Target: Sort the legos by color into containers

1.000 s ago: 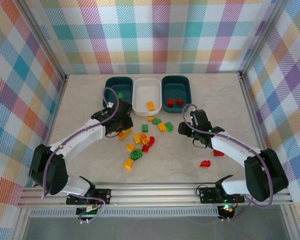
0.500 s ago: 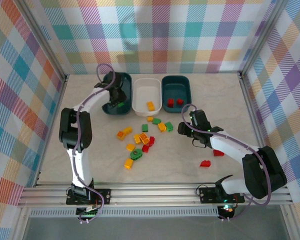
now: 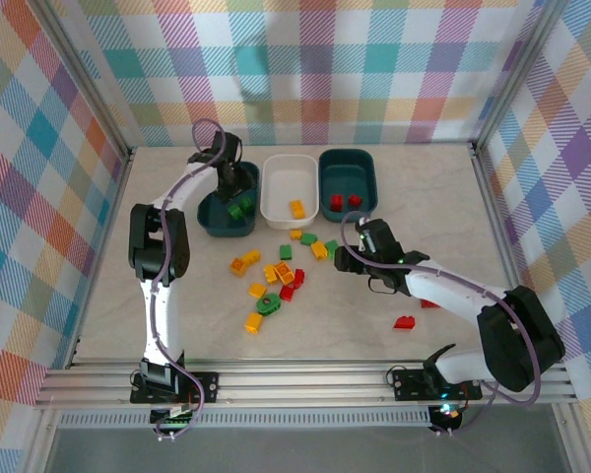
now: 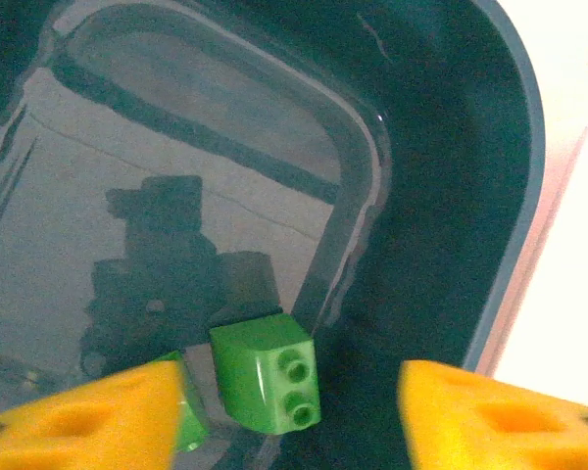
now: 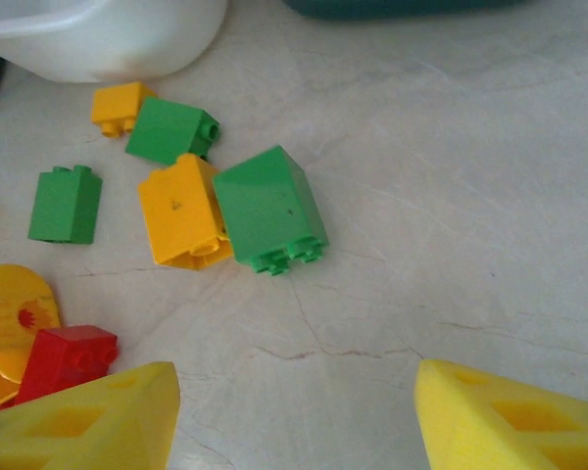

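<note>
The rounded yellow lego beside the red one lies deeper in the pile, below, so my right gripper must next swing over and lower its open fingers astride it.
My left gripper point(image 3: 235, 195) hangs open inside the left dark teal tub point(image 3: 208, 219). In the left wrist view a green lego point(image 4: 267, 372) lies free on the tub floor point(image 4: 176, 147) between the yellow fingers point(image 4: 78, 421), with a second green lego point(image 4: 188, 419) half hidden behind the left one. The white tub point(image 3: 291, 159) holds a yellow lego point(image 3: 296, 208). The right teal tub point(image 3: 347, 153) holds two red legos point(image 3: 335, 202). My right gripper point(image 3: 343, 258) is open and empty at the right edge of the loose pile point(image 3: 276, 274), just short of a green lego point(image 5: 268, 208) and a yellow one point(image 5: 181, 212).
Two red legos point(image 3: 405, 322) lie apart on the table behind my right gripper. More green point(image 5: 66, 203), yellow point(image 5: 118, 105) and red point(image 5: 67, 359) pieces lie left of the right gripper. The white tub's corner point(image 5: 108, 34) is close ahead. Metal frame rails edge the table.
My left arm swung from the pile up to the left teal tub, and a green lego now lies loose there. My right gripper slid left toward the pile.
</note>
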`<state>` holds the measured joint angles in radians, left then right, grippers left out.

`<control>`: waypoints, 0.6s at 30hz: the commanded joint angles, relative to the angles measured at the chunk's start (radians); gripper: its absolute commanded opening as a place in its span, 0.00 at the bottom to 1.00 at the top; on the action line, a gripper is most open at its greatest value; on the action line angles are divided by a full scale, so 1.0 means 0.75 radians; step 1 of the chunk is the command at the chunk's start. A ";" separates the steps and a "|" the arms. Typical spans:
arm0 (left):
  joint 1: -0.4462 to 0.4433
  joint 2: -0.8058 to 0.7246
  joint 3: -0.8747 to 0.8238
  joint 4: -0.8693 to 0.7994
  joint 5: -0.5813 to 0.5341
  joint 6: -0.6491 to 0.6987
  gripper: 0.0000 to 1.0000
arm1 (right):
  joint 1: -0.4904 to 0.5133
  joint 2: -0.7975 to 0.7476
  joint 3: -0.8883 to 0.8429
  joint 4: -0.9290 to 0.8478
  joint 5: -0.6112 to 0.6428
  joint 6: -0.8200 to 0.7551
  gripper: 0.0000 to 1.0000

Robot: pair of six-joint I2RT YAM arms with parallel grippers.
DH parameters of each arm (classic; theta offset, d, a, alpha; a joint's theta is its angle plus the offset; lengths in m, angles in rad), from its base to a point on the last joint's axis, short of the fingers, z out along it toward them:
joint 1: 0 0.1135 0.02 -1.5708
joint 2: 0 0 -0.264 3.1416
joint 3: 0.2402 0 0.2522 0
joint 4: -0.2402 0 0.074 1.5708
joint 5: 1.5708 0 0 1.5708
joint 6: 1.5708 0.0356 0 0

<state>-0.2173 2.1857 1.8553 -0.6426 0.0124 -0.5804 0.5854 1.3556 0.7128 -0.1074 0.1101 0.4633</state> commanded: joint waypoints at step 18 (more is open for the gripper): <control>0.105 -1.013 -1.018 0.181 -0.024 -0.123 0.86 | 0.424 0.613 0.669 -0.318 0.048 -0.292 0.61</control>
<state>-0.1532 1.4693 1.2003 -0.5285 -0.0341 -0.6235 0.9047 1.7836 1.1645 -0.2661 0.1234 0.2817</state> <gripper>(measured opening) 0.858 0.607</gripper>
